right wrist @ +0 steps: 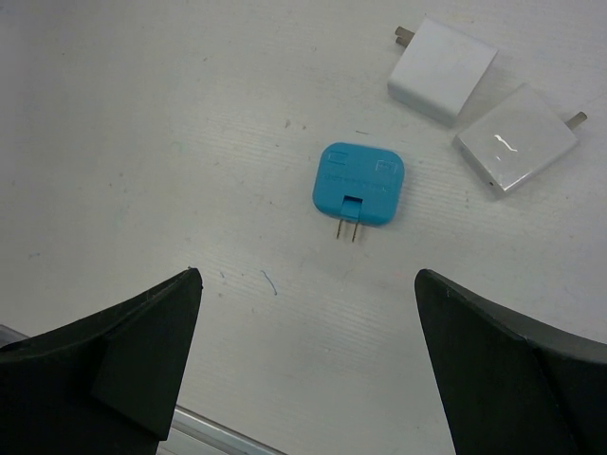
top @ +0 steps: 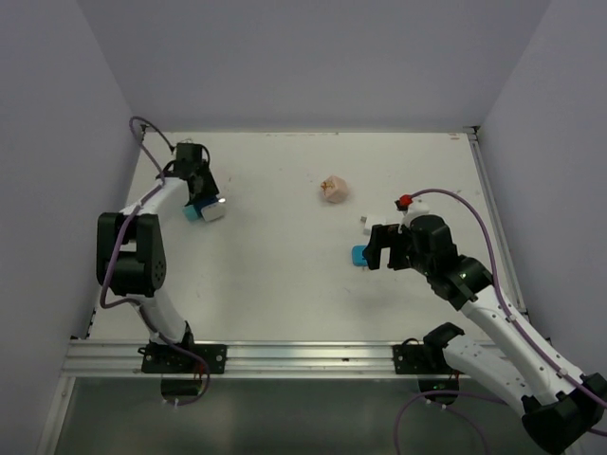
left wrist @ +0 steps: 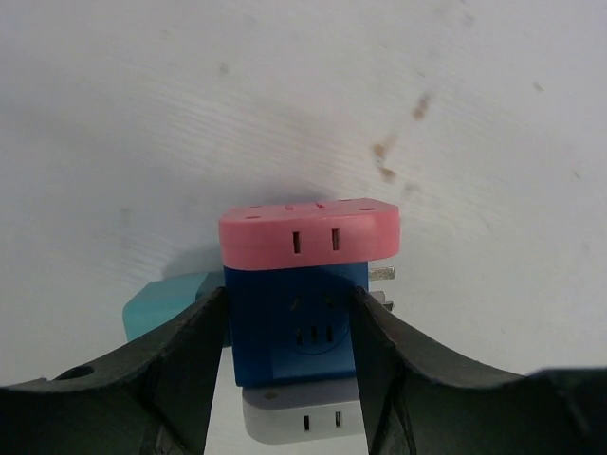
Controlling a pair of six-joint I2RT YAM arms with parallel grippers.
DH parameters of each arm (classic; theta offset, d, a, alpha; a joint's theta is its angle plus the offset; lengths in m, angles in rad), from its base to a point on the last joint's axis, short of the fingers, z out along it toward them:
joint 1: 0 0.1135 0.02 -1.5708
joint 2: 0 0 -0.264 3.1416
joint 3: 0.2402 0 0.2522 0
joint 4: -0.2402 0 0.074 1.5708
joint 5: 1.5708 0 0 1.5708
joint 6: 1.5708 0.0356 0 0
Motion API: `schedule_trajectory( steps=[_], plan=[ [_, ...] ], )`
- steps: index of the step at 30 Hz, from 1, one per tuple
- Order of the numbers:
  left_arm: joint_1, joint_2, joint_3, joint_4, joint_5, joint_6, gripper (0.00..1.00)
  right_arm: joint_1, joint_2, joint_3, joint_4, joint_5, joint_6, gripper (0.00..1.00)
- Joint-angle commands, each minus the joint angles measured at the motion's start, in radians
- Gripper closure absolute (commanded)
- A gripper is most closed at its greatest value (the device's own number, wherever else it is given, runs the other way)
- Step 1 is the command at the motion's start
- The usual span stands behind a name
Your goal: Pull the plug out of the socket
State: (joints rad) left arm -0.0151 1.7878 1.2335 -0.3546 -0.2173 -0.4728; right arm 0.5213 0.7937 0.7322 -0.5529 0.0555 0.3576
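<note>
I'll move my right gripper left in the top view onto the pink plug on the blue cube, which is clear of the other gripper's fingers.
The socket cube (left wrist: pixel 294 303) has a blue body, with a pink plug and a white plug on opposite sides. My left gripper (left wrist: pixel 289 318) is shut on its blue body at the table's far left, where the cube also shows in the top view (top: pixel 211 210). A teal plug (left wrist: pixel 161 305) sticks out of the cube's left side, partly hidden behind my left finger. Metal prongs (left wrist: pixel 382 275) show at the cube's right side. My right gripper (right wrist: pixel 308 280) is open and empty, hovering above a blue plug (right wrist: pixel 358 183) that lies loose on the table, also seen from above (top: pixel 358 254).
Two white adapters (right wrist: pixel 441 68) (right wrist: pixel 515 138) lie just beyond the blue plug. A small pink object (top: pixel 334 190) sits at mid-table towards the back. Walls close the table on the left, back and right. A metal rail (top: pixel 285 355) runs along the near edge.
</note>
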Motion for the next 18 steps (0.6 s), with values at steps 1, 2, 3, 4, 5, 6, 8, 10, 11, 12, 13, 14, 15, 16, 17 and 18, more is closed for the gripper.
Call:
schedule_trajectory(
  steps=[1, 2, 3, 4, 5, 6, 8, 10, 11, 12, 13, 14, 15, 16, 17, 18],
  plan=[
    [-0.129, -0.028, -0.067, -0.041, 0.139, 0.083, 0.43, 0.000, -0.021, 0.010, 0.019, -0.026, 0.009, 0.01],
    [-0.166, -0.037, -0.075, -0.037, 0.182, 0.089, 0.42, -0.001, -0.024, 0.012, 0.016, -0.026, 0.015, 0.01],
    [-0.187, -0.047, -0.084, -0.027, 0.199, 0.100, 0.42, -0.001, -0.025, 0.013, 0.016, -0.028, 0.017, 0.01],
    [-0.204, -0.068, -0.100, -0.026, 0.211, 0.123, 0.41, 0.000, -0.028, 0.015, 0.015, -0.032, 0.018, 0.01],
    [-0.241, -0.077, -0.106, -0.021, 0.255, 0.138, 0.41, -0.001, -0.030, 0.015, 0.013, -0.032, 0.021, 0.01],
    [-0.261, -0.088, -0.114, -0.020, 0.274, 0.155, 0.41, -0.001, -0.033, 0.015, 0.013, -0.032, 0.023, 0.01],
    [-0.314, -0.117, -0.134, -0.021, 0.326, 0.226, 0.39, -0.001, -0.034, 0.016, 0.011, -0.039, 0.029, 0.01],
    [-0.356, -0.140, -0.146, -0.030, 0.346, 0.301, 0.37, -0.001, -0.034, 0.016, 0.014, -0.043, 0.034, 0.01],
    [-0.400, -0.146, -0.149, -0.047, 0.370, 0.325, 0.35, -0.001, -0.034, 0.016, 0.016, -0.046, 0.038, 0.01],
    [-0.423, -0.154, -0.154, -0.055, 0.384, 0.347, 0.34, -0.001, -0.033, 0.016, 0.018, -0.051, 0.040, 0.01],
    [-0.443, -0.169, -0.163, -0.061, 0.406, 0.377, 0.32, -0.001, -0.031, 0.016, 0.022, -0.052, 0.043, 0.01],
    [-0.477, -0.176, -0.166, -0.070, 0.417, 0.388, 0.31, -0.001, -0.028, 0.016, 0.027, -0.051, 0.046, 0.01],
    [-0.489, -0.186, -0.172, -0.073, 0.424, 0.396, 0.30, -0.001, -0.025, 0.016, 0.030, -0.080, 0.047, 0.01],
    [-0.497, -0.212, -0.178, -0.073, 0.430, 0.398, 0.28, -0.001, -0.022, 0.015, 0.039, -0.089, 0.049, 0.01],
    [-0.502, -0.229, -0.181, -0.070, 0.437, 0.396, 0.27, -0.001, -0.018, 0.013, 0.045, -0.101, 0.052, 0.01],
    [-0.502, -0.244, -0.183, -0.069, 0.434, 0.395, 0.27, -0.001, -0.013, 0.013, 0.053, -0.129, 0.052, 0.01]
  ],
)
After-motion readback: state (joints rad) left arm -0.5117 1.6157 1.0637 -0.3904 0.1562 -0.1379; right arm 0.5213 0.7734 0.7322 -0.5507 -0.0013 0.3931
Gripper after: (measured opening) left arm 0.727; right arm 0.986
